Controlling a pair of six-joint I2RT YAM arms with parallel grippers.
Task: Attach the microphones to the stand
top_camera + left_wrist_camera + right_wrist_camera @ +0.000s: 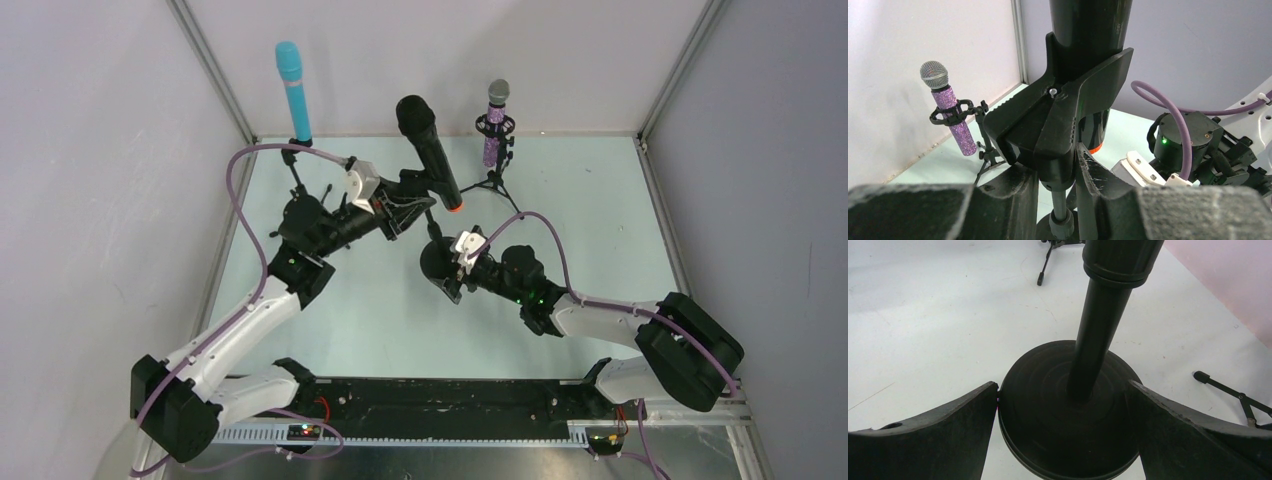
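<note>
My left gripper holds the clip and needs to move down and toward the right in the top view, over the black disc base, since the pole point(1060, 207) leans. Then it needs to release the clip.
The black microphone point(428, 150) with an orange end point(1094, 146) sits tilted in the spring clip point(1068, 105) of a round-based stand. My left gripper point(405, 208) point(1058, 165) is shut on that clip's lower handles, above the stand's thin pole point(1060, 207). My right gripper point(445, 268) point(1063, 384) is above the table, wide open, with its fingers to either side of the stand's black disc base point(1048, 440). The light-blue microphone point(290, 88) stands upright in a stand at the back left. The purple glittery microphone point(494, 128) point(950, 115) is clipped in a tripod stand at the back.
The tripod's thin legs point(500, 185) point(1044, 266) spread over the pale green table point(600, 220) behind the round base, and another leg point(1233, 394) lies to its right. Grey walls and metal corner posts point(215, 70) enclose the back and sides. A purple cable point(1173, 115) loops off each wrist.
</note>
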